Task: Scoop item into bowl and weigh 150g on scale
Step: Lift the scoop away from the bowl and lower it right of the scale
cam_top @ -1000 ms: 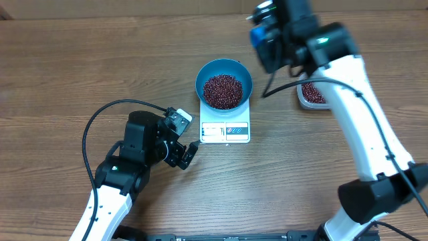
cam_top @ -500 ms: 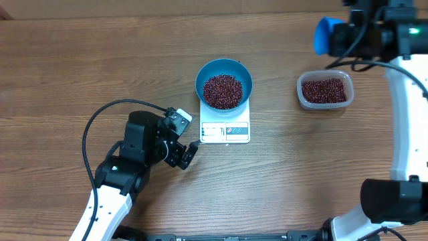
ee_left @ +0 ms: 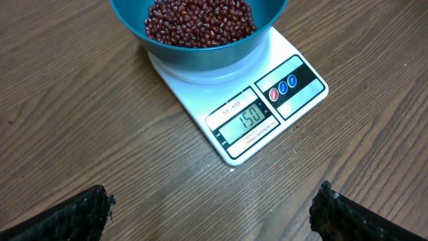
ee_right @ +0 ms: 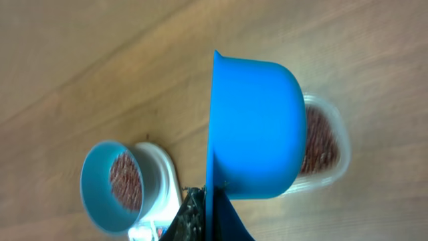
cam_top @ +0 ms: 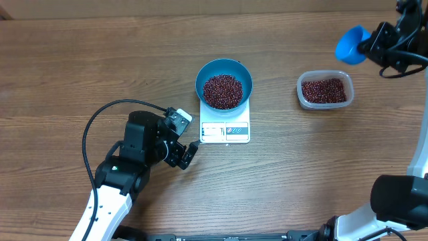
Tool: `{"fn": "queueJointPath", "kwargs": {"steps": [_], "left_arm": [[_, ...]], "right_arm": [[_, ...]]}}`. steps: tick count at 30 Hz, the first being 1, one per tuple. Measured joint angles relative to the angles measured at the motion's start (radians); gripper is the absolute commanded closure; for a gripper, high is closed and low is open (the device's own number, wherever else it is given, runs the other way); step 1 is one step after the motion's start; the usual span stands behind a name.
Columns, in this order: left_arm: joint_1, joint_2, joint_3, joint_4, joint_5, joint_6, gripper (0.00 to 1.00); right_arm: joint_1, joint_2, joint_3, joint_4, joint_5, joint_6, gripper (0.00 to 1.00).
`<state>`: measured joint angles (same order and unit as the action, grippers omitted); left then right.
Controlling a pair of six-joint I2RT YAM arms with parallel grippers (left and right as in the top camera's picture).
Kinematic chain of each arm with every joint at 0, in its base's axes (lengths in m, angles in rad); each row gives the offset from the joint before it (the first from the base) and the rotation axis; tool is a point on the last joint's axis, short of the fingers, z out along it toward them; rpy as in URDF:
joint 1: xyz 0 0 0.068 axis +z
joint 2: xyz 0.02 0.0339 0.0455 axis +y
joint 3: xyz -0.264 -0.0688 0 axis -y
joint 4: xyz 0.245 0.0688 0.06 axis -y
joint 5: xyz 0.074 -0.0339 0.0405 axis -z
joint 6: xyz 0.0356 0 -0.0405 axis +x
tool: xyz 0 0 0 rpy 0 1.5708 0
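Observation:
The scale already reads the asked weight, so next I need to move my right gripper back and down to release the scoop (cam_top: 350, 45) on the tabletop at the tub's near side.
The blue bowl (cam_top: 224, 69) stands on the white scale (cam_top: 225, 131) and holds a heap of dark red beans (cam_top: 223, 90). In the left wrist view the bowl (ee_left: 200, 55) with its beans (ee_left: 200, 20) sits on the scale (ee_left: 294, 100), whose display shows 150. My left gripper (cam_top: 186, 136) rests left of the scale, open and empty, its fingertips (ee_left: 73, 214) wide apart. High at the far right, my right gripper (cam_top: 378, 43) is shut on the handle of a small blue scoop (cam_top: 350, 45). The scoop (ee_right: 257, 127) is tilted on edge; its inside is hidden.
A clear plastic tub (cam_top: 324, 90) with more beans stands right of the scale, below and left of the scoop. A black cable (cam_top: 100, 120) loops from the left arm over the wooden table (cam_top: 67, 67).
My right arm has carried the scoop from above the bowl's right side far to the right, past the tub. The left arm, bowl and scale have not moved.

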<state>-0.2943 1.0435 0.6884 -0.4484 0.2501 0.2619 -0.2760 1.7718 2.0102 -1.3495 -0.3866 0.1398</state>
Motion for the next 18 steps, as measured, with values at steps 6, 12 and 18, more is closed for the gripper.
{"fn": "queueJointPath", "kwargs": {"steps": [6, 12, 18], "left_arm": [[0.000, 0.000, 0.000, 0.000, 0.000, 0.000, 0.00], [0.000, 0.000, 0.000, 0.000, 0.000, 0.000, 0.00], [0.000, 0.000, 0.000, 0.000, 0.000, 0.000, 0.00]], "right_arm": [[0.001, -0.002, 0.000, -0.112, -0.023, -0.025, 0.96], [-0.002, -0.034, 0.000, -0.230, -0.095, -0.123, 0.96], [-0.005, -0.087, -0.003, -0.332, -0.220, -0.242, 0.96]]}}
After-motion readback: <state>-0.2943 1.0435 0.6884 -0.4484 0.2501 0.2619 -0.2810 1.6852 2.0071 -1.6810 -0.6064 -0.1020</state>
